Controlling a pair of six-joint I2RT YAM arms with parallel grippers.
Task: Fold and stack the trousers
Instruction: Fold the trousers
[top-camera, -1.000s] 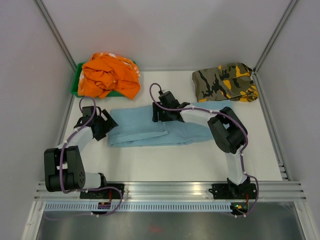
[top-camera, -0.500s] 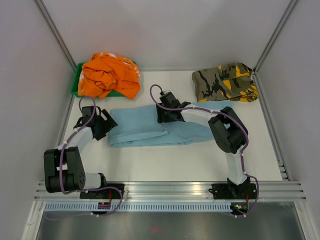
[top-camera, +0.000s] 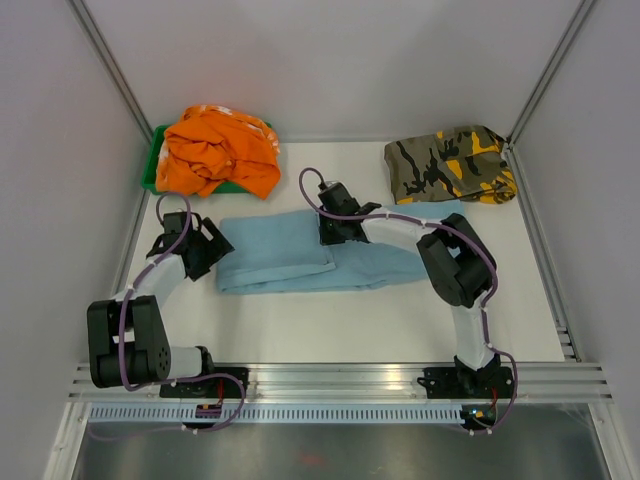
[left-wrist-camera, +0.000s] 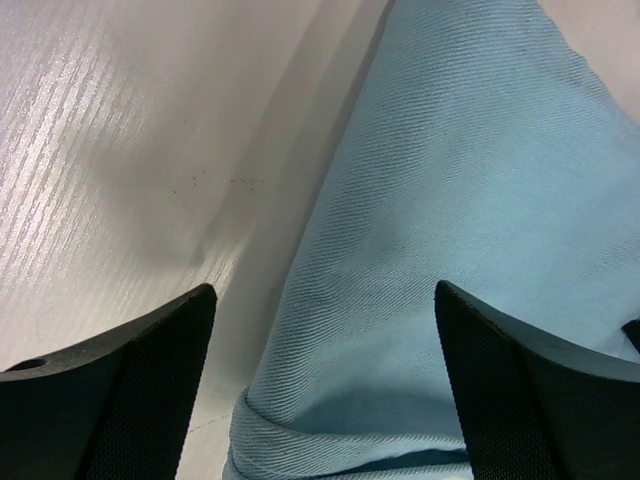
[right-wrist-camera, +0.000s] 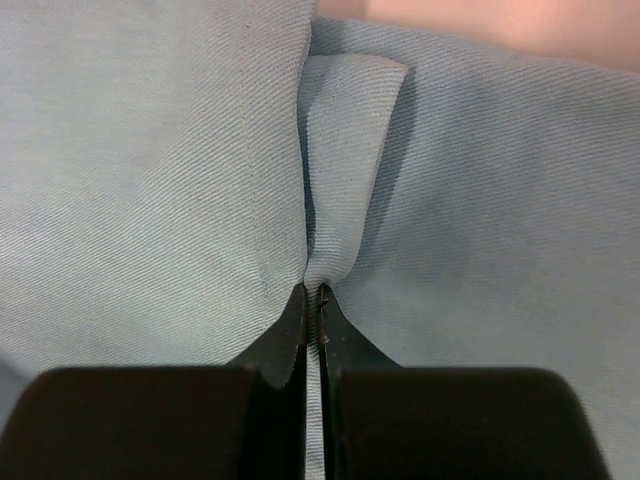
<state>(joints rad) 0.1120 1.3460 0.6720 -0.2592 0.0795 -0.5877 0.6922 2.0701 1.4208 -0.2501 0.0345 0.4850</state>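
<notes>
Next, my left gripper comes down, slightly to the right in the top view, and closes, because its open fingers stand astride the trousers' folded edge (top-camera: 222, 262) (left-wrist-camera: 308, 325).
The light blue trousers (top-camera: 300, 255) lie folded lengthwise across the middle of the table, left end doubled over. My right gripper (top-camera: 330, 232) sits near their middle, in from the upper edge; in the right wrist view it (right-wrist-camera: 312, 295) is shut on a pinched ridge of the blue cloth (right-wrist-camera: 345, 150). My left gripper (top-camera: 212, 250) is at the trousers' left end. In the left wrist view it (left-wrist-camera: 325, 300) stands wide open, its fingers (left-wrist-camera: 150, 380) astride the folded left edge of the trousers (left-wrist-camera: 440, 220), one over bare table, one over cloth.
An orange garment (top-camera: 218, 150) is heaped on a green tray (top-camera: 152, 170) at the back left. A folded camouflage garment (top-camera: 450, 163) lies at the back right. White walls close in the table on three sides; a metal rail (top-camera: 340, 380) runs along the near edge.
My right gripper has closed on a fold of the trousers and shifted slightly right along their upper edge. The left arm has stayed put.
</notes>
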